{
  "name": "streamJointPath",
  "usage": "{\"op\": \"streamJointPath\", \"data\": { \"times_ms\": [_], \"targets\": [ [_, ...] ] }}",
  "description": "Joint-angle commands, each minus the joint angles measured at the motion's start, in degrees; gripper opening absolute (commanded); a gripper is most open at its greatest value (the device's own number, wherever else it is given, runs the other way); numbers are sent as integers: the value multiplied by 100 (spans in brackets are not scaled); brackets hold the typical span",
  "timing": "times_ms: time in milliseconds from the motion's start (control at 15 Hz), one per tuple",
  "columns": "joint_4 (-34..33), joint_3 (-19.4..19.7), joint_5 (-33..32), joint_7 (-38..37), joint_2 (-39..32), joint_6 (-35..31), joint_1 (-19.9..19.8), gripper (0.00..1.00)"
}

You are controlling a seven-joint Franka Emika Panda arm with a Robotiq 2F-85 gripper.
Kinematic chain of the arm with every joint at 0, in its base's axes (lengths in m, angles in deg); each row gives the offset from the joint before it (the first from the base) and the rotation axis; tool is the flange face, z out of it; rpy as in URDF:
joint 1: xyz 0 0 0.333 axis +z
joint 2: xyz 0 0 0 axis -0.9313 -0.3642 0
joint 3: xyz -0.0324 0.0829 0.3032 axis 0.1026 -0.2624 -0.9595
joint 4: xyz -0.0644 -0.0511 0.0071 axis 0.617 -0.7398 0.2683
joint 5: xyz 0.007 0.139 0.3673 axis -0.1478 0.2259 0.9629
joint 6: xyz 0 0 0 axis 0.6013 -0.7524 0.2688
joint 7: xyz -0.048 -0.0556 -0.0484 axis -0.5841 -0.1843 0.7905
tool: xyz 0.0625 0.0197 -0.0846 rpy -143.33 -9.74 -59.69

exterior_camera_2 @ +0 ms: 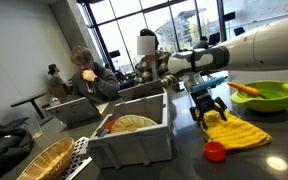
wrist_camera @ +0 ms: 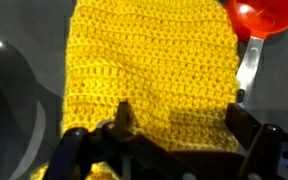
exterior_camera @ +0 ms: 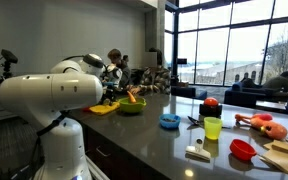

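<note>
The gripper stays low and draws its open fingers together on the near part of the yellow knitted cloth next, since that part lies between its fingers.
A yellow knitted cloth (wrist_camera: 149, 70) lies flat on the dark counter and fills most of the wrist view. My gripper (wrist_camera: 179, 118) hovers just above its near part, open, with one fingertip (wrist_camera: 126, 115) over the cloth and the other fingertip (wrist_camera: 246, 122) near its edge; nothing is between them. In an exterior view the gripper (exterior_camera_2: 208, 110) hangs over the cloth (exterior_camera_2: 234, 130). A small red measuring cup (wrist_camera: 264, 18) with a silver handle lies just beyond the cloth's corner, also seen as a red cup (exterior_camera_2: 215, 151).
A green bowl (exterior_camera_2: 264, 95) holding a carrot stands behind the cloth. A grey bin (exterior_camera_2: 134, 138) with a wicker plate sits beside it, and a basket (exterior_camera_2: 34, 162) lies nearer. Farther along the counter are a blue bowl (exterior_camera: 170, 121), a yellow-green cup (exterior_camera: 213, 127) and toys.
</note>
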Motion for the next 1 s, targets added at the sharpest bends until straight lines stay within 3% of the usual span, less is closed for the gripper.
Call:
{"op": "streamJointPath", "data": {
  "times_ms": [0, 200, 267, 400, 800, 933],
  "targets": [
    [-99, -60, 38, -208, 44, 78, -103, 100],
    [-129, -81, 19, -268, 81, 77, -151, 100],
    [-132, -93, 19, -278, 89, 68, -159, 75],
    [-132, -115, 19, -289, 93, 61, -167, 68],
    [-149, -127, 32, -305, 76, 93, -201, 24],
    [27, 66, 141, -221, 81, 137, -84, 10]
  ]
}}
